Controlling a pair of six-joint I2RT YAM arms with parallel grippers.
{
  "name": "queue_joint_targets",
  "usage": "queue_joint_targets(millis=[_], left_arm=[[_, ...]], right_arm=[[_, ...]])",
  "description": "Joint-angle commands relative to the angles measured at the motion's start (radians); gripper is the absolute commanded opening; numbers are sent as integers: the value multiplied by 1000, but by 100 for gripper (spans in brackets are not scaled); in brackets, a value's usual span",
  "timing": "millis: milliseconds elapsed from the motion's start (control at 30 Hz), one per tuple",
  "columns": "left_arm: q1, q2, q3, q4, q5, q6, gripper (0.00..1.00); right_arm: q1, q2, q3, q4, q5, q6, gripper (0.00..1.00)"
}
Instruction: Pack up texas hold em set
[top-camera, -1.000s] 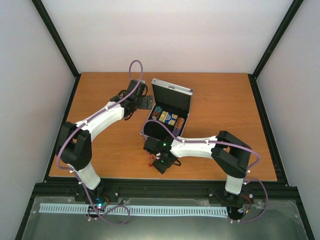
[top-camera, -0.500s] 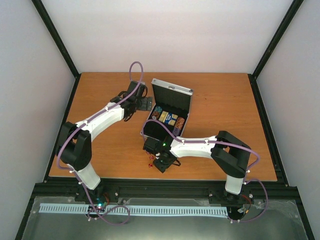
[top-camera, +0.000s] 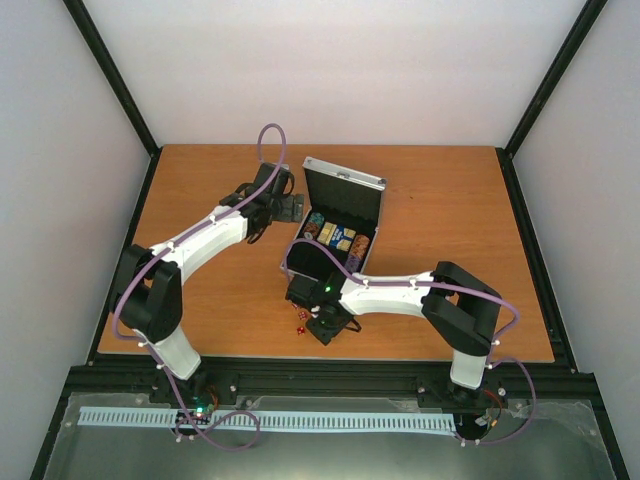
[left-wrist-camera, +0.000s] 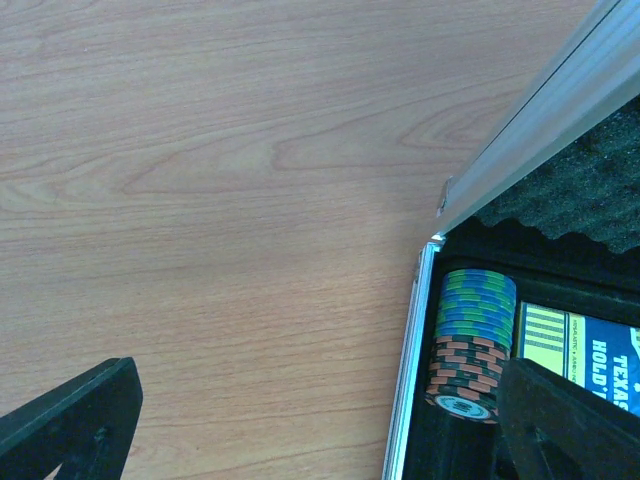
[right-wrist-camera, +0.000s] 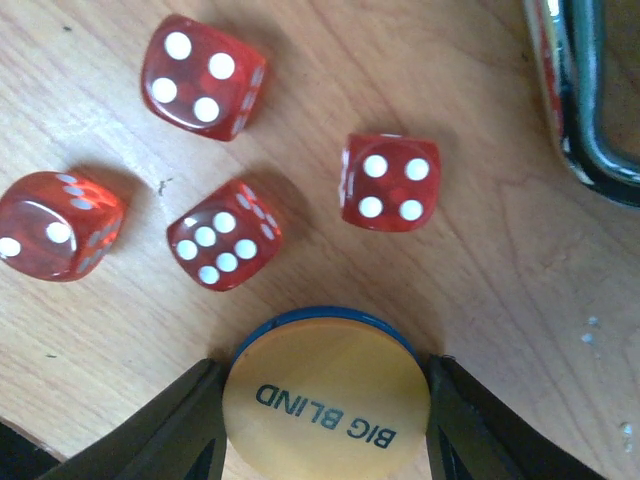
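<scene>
The discs go up over the case's rim in my right gripper next, then down onto the case's near lining (top-camera: 315, 261) for release. That lining shows bare outward of the gripper.
The silver case (top-camera: 312, 262) stands open mid-table, lid (top-camera: 343, 195) upright, holding striped poker chips (left-wrist-camera: 472, 340) and the blue-yellow card deck (left-wrist-camera: 590, 345). My left gripper (top-camera: 290, 207) hangs open over the case's left rim (left-wrist-camera: 410, 370), one finger above the wood and one above the lining. In front of the case my right gripper (right-wrist-camera: 325, 420) is low on the table. Its fingers (right-wrist-camera: 175, 430) press both sides of the orange disc (right-wrist-camera: 325, 400) marked BIG BLIND, which lies on a blue disc. Several red dice (right-wrist-camera: 224, 235) lie just beyond it.
The case's metal handle (right-wrist-camera: 585, 110) is close to the right of the dice. Black frame rails (top-camera: 330, 372) run along the table's near edge, and white walls enclose the other sides.
My right gripper's jaws have narrowed onto the orange disc. Neither arm has shifted noticeably in the top view.
</scene>
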Motion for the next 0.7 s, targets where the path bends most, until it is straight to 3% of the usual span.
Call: queue_joint_targets(millis=[0, 400, 667], left_arm=[[-3, -36, 6, 8, -18, 12, 100], [-3, -88, -10, 3, -26, 11, 100], [-3, -128, -19, -5, -40, 18, 100]], right_arm=[[-12, -6, 19, -65, 77, -3, 29], [-74, -80, 126, -150, 121, -59, 29], [-226, -58, 236, -121, 121, -142, 29]])
